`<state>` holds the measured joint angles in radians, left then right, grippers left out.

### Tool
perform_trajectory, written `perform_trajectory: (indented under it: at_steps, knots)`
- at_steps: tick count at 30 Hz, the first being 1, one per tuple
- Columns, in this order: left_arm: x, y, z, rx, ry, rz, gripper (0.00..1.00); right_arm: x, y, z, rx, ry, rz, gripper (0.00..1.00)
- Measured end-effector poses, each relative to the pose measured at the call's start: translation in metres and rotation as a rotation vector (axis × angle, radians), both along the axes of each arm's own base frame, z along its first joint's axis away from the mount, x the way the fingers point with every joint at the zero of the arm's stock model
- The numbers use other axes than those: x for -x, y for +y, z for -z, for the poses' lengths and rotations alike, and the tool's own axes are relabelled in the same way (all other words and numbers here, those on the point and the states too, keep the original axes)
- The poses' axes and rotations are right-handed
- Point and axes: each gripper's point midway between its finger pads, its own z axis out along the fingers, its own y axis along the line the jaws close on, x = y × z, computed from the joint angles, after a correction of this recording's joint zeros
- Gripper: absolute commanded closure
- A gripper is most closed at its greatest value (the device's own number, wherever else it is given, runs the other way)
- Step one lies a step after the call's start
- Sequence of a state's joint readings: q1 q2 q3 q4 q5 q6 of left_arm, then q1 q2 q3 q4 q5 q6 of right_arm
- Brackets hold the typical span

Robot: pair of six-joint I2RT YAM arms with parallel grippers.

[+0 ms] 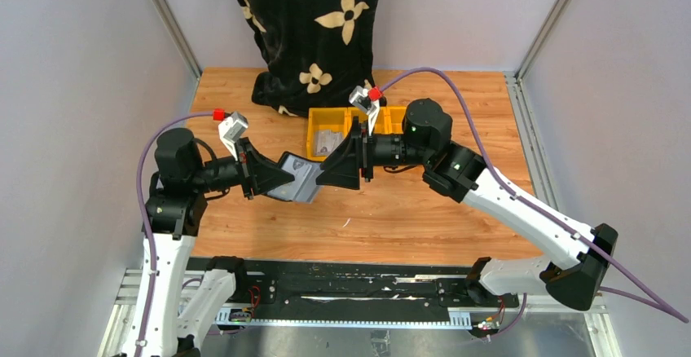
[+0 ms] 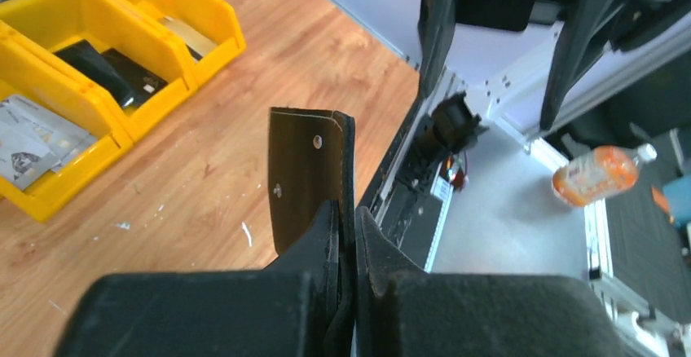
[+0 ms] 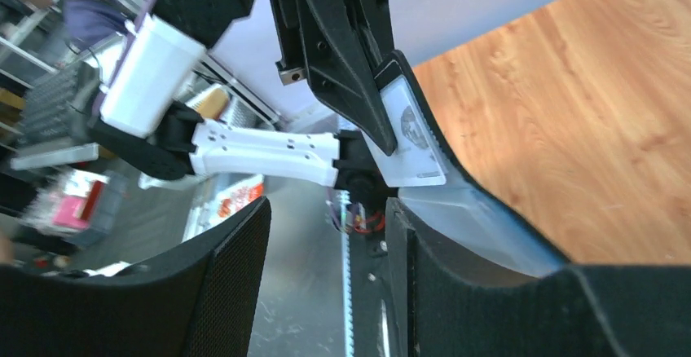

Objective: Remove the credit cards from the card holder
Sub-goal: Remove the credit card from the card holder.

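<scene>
The right gripper moves along the holder next toward the left gripper's finger, where the white credit card sticks out, then onto the card's edge (image 1: 304,182) (image 3: 418,178).
The black card holder (image 1: 298,178) hangs open above the table between both arms, its grey-blue inside (image 3: 477,222) facing up. My left gripper (image 1: 273,179) is shut on its left black flap (image 2: 305,174), the jaws pinching the leather edge. A white credit card (image 3: 414,141) sticks out of a slot by the left gripper's finger (image 3: 342,55). My right gripper (image 1: 341,166) is open at the holder's right end. Nothing lies between its fingers (image 3: 232,279); the holder runs along the outside of the other one. More credit cards (image 1: 328,141) lie in a yellow bin.
Yellow bins (image 1: 352,116) stand at the back middle of the wooden table; one holds a small black slab (image 2: 110,72), another grey cards (image 2: 33,141). A black cloth with beige flowers (image 1: 314,23) hangs behind them. A black rail (image 1: 350,288) runs along the near edge.
</scene>
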<state>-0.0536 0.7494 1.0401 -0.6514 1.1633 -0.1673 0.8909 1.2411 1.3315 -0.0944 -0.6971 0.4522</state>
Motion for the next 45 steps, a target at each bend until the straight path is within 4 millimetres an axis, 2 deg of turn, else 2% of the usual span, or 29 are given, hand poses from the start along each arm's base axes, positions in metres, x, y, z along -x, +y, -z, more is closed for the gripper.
perform_trajectory:
  at_steps: [3,7,9,16,23,26,29,32,35,37,40,42,45]
  knots:
    - [-0.004,0.0,-0.006,0.048,-0.014,-0.056,1.0,0.002,0.008,0.003,-0.062,0.073,-0.018,0.43]
    - [-0.002,-0.001,-0.024,0.115,-0.044,-0.092,1.0,0.001,0.018,0.024,-0.07,0.186,-0.03,0.43]
    - [-0.002,-0.002,-0.033,0.138,-0.058,-0.094,1.0,0.0,0.021,0.027,-0.075,0.216,-0.035,0.43]
    - [-0.003,-0.003,-0.047,0.193,-0.03,-0.098,1.0,0.004,0.027,0.01,-0.147,0.237,-0.08,0.45]
    - [-0.002,-0.005,-0.052,0.224,-0.01,-0.094,1.0,0.003,0.035,0.009,-0.171,0.261,-0.113,0.5]
    - [-0.002,-0.005,-0.051,0.233,0.003,-0.092,1.0,0.003,0.038,0.008,-0.184,0.272,-0.128,0.56]
    - [0.0,-0.005,-0.051,0.241,0.007,-0.091,1.0,0.004,0.04,0.004,-0.206,0.287,-0.149,0.69]
    - [0.003,-0.005,-0.052,0.248,0.005,-0.086,0.99,0.005,0.044,0.001,-0.228,0.316,-0.182,0.86]
    - [0.005,-0.006,-0.054,0.252,-0.002,-0.08,0.79,0.005,0.046,0.001,-0.241,0.333,-0.201,1.0]
    - [0.007,-0.006,-0.055,0.255,-0.004,-0.075,0.68,0.007,0.046,0.0,-0.251,0.34,-0.216,1.0]
    - [0.01,-0.007,-0.054,0.261,0.016,-0.055,0.63,0.012,0.045,-0.003,-0.268,0.339,-0.232,1.0]
    - [0.012,-0.008,-0.052,0.267,0.035,-0.035,0.65,0.014,0.045,-0.003,-0.273,0.337,-0.239,1.0]
    - [0.014,-0.01,-0.049,0.272,0.061,-0.011,0.77,0.018,0.046,-0.003,-0.271,0.336,-0.25,1.0]
